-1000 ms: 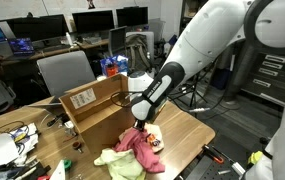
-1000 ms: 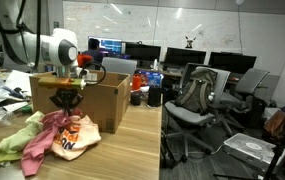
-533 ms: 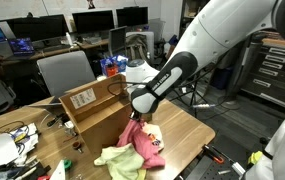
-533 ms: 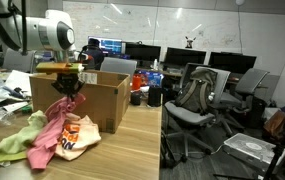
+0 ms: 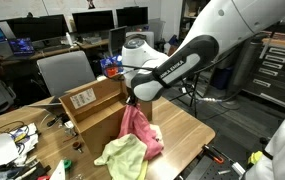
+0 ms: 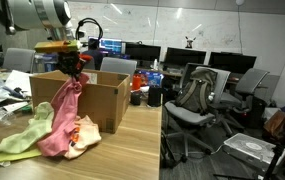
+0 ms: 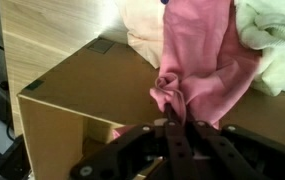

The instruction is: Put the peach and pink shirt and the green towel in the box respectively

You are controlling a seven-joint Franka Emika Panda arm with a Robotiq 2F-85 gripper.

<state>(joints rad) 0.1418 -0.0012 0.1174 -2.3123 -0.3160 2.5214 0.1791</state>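
Observation:
My gripper will next go up high to clear the side of the box the shirt (image 5: 137,128) hangs along, then move over the box's opening and let go, because the opening is beside it, past that side.
My gripper (image 5: 131,97) (image 6: 72,68) (image 7: 172,118) is shut on a bunched fold of the pink shirt (image 5: 137,128) (image 6: 64,115) (image 7: 197,55). The shirt hangs from it, lifted beside the open cardboard box (image 5: 90,105) (image 6: 102,100) (image 7: 82,100), with its lower end still on the table. The green towel (image 5: 122,156) (image 6: 24,140) (image 7: 277,35) lies on the wooden table next to the shirt's lower end.
The wooden table (image 5: 187,130) (image 6: 132,150) ends close to the cloths. Office chairs (image 5: 64,72) (image 6: 197,95) and desks with monitors (image 5: 92,20) stand around. Cables and clutter (image 5: 12,140) lie at one table end.
The gripper has risen with the shirt, pulling it up off the table until it hangs beside the box top. The towel stays on the table.

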